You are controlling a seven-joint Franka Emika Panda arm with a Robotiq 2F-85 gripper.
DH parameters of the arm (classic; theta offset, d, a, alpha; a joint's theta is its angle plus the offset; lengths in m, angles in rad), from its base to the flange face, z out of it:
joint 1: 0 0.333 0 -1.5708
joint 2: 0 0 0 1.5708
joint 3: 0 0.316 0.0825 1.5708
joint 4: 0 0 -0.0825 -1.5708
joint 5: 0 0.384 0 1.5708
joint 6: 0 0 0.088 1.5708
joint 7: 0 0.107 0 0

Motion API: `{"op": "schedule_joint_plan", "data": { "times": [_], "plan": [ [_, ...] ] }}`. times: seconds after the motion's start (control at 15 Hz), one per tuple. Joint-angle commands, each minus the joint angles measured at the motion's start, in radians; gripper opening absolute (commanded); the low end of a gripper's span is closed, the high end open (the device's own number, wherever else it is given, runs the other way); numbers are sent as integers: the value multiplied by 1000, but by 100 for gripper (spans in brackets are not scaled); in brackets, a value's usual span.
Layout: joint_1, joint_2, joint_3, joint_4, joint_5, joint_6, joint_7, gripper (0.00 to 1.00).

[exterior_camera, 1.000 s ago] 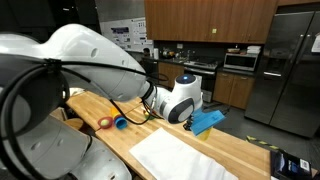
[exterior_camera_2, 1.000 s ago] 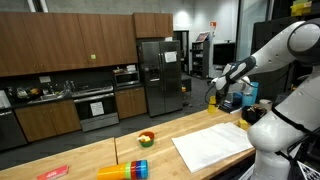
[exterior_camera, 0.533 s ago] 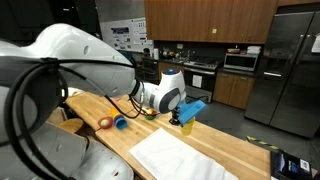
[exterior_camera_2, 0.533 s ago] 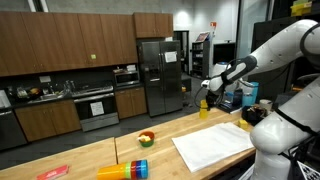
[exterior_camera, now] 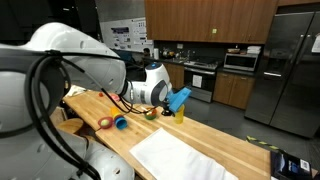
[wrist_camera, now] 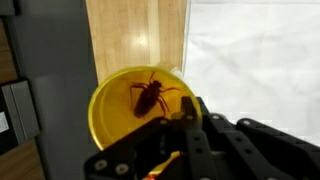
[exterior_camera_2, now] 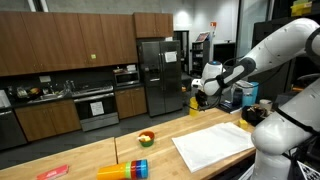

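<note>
Next, my gripper carries the cup toward the white cloth's bare edge, which lies below it and to its right in the wrist view, then lowers and releases it.
My gripper is shut on the rim of a yellow cup that has a dark insect figure inside it. In both exterior views the cup hangs under the gripper, a little above the wooden counter. A white cloth lies flat on the counter beside it. A small bowl of fruit stands further along the counter.
A stack of coloured cups lies on its side near the counter's front edge, with a red item beyond it. A blue cup and a tape roll sit near the arm's base. Kitchen cabinets and a steel fridge stand behind.
The arm has carried the yellow cup along the counter, away from the cloth's end and toward the fruit bowl. The grip stayed shut throughout.
</note>
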Motion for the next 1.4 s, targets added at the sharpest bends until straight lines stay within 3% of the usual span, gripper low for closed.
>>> {"op": "schedule_joint_plan", "data": {
  "times": [0.0,0.4,0.73,0.93,1.13,1.33],
  "plan": [
    [15,28,33,0,-25,3,67,1],
    [15,109,42,-9,-28,7,153,1],
    [-2,204,28,-11,-43,180,200,1],
    [-50,270,58,-11,-117,277,256,1],
    [-82,318,74,-12,-216,210,294,1],
    [-61,343,52,-13,-219,98,265,1]
  ]
}}
